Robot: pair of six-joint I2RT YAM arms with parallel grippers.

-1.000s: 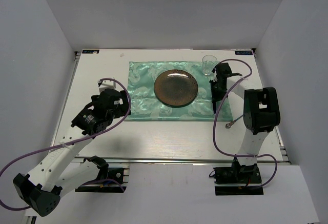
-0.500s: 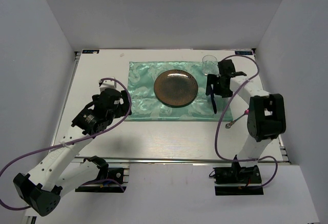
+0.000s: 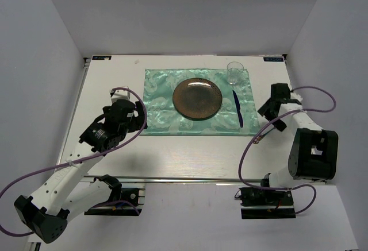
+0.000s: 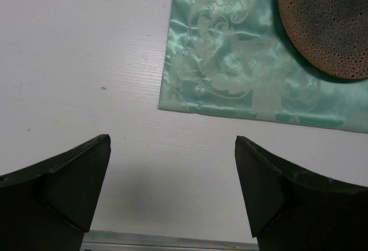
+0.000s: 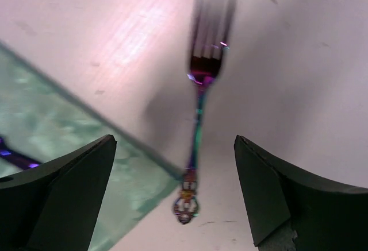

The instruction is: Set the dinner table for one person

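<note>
I will lower my right gripper's open fingers around the fork's neck [image 5: 200, 97] below next, then close them, as the fork's handle already runs lengthwise between them.
The dinner table [image 3: 172, 153] is a white top carrying a green patterned placemat [image 3: 164, 104]. On the mat sit a brown plate [image 3: 197, 98], a clear glass [image 3: 234, 72] at its far right corner, and a dark blue utensil [image 3: 237, 108] right of the plate. An iridescent fork [image 5: 198, 119] lies on the bare table just off the mat's near right corner [image 3: 259, 137]. My right gripper [image 5: 173, 142] hovers open above the fork's handle [image 3: 270, 116]. My left gripper [image 4: 172, 142] hangs open and empty over the table left of the mat [image 3: 135, 120].
A metal rail [image 4: 161, 240] runs along the table's near edge. Purple cables loop beside both arms. Grey walls enclose the table on the left, right and far sides.
The right gripper opened and left the blue utensil lying on the mat beside the plate, then swung right and nearer, over the fork. The left arm stayed still.
</note>
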